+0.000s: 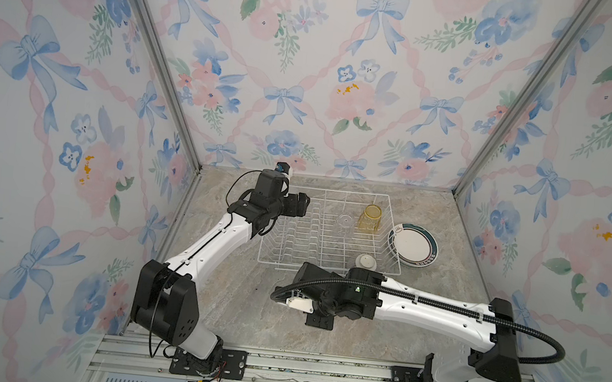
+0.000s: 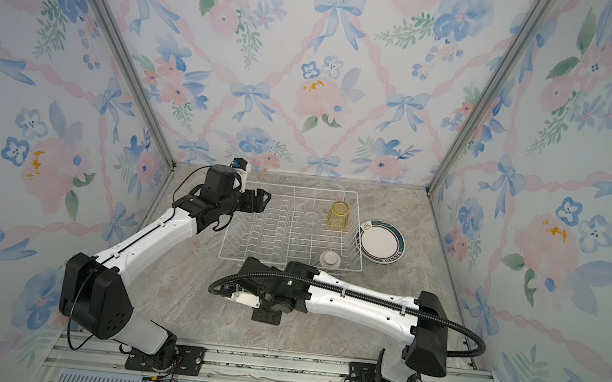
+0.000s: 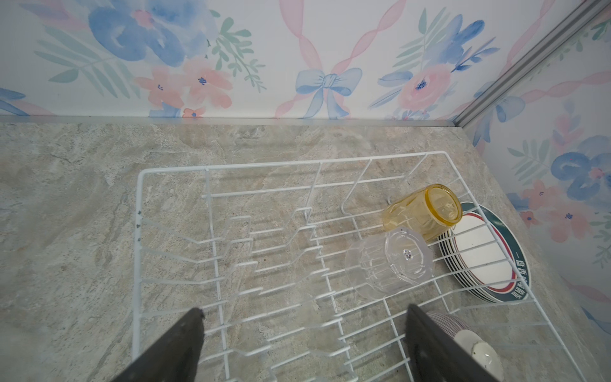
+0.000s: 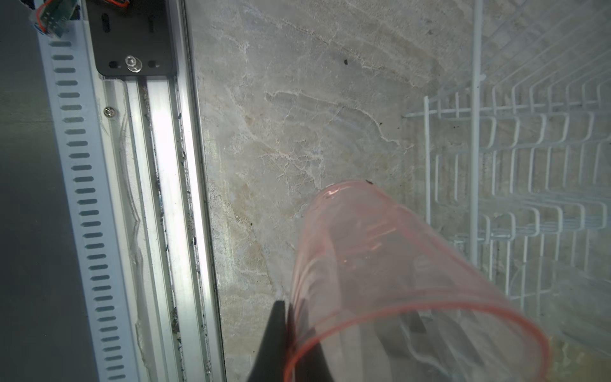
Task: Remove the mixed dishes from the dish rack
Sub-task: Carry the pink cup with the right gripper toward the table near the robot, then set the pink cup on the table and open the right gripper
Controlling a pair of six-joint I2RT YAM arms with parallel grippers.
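Note:
The robot's right gripper should next go down, away from the plates, and release the pink tumbler [image 4: 380, 264] between rack and bar, since bare tabletop is below the gripper there.
The white wire dish rack [image 1: 285, 236] [image 3: 142, 198] stands at the back of the table. In it lie a yellow tumbler [image 1: 370, 217] [image 3: 423, 211], a clear tumbler [image 1: 343, 222] [image 3: 390, 261] and an upturned purple-striped bowl [image 1: 365, 261] [image 3: 446, 322]. A stack of plates [image 1: 412, 244] [image 3: 486, 254] rests on the table just right of the rack. My left gripper [image 1: 305, 201] [image 3: 304, 312] hovers open over the rack's far left end, holding nothing. My right gripper [image 4: 291, 330] is shut on the wall of a pink tumbler [image 4: 380, 264], low over the table in front of the rack. In both top views the arm hides this tumbler.
The right arm [image 1: 419, 306] lies across the table in front of the rack. An aluminium rail [image 4: 165, 198] runs along the front table edge, close to the pink tumbler. Patterned walls enclose the back and both sides.

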